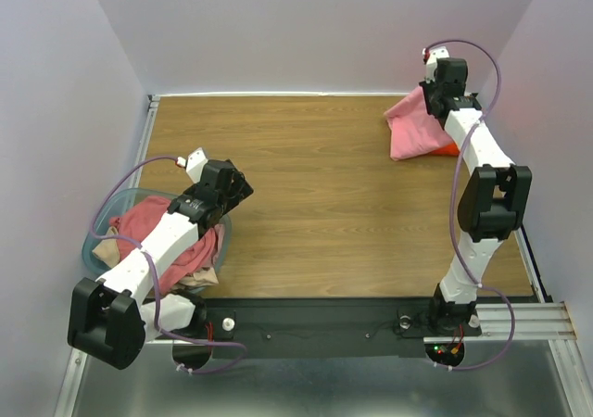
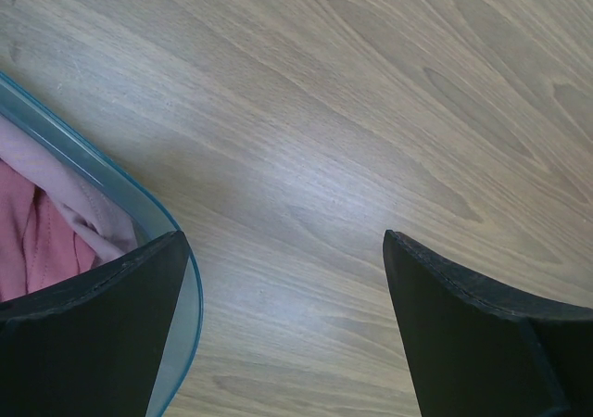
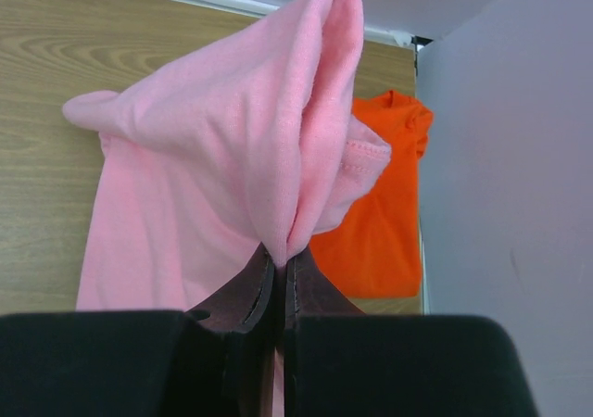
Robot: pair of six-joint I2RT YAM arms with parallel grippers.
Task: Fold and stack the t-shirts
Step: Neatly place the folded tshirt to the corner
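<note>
Next, my right gripper shifts right in the wrist view, lowers, and releases the pink t-shirt's fold onto the orange t-shirt point(image 1: 446, 149) point(image 3: 380, 222), below and to that side.
A light pink t-shirt point(image 1: 414, 130) hangs bunched at the far right of the table. My right gripper point(image 1: 432, 99) is shut on a fold of it; in the right wrist view the pink cloth point(image 3: 222, 157) rises from between the closed tips point(image 3: 283, 255). A bright orange t-shirt point(image 3: 380, 222) lies flat beneath and behind it by the right wall, and only a sliver of this orange shirt point(image 1: 448, 147) shows from above. My left gripper point(image 1: 237, 193) is open over bare wood point(image 2: 283, 241), just right of the tub, holding nothing.
A clear bluish tub point(image 1: 93, 241) at the near left holds a dusty rose shirt point(image 1: 148, 218) and tan cloth point(image 1: 199, 276). Its rim point(image 2: 111, 181) runs past my left finger point(image 2: 102, 324). Walls enclose the table at the back and both sides.
</note>
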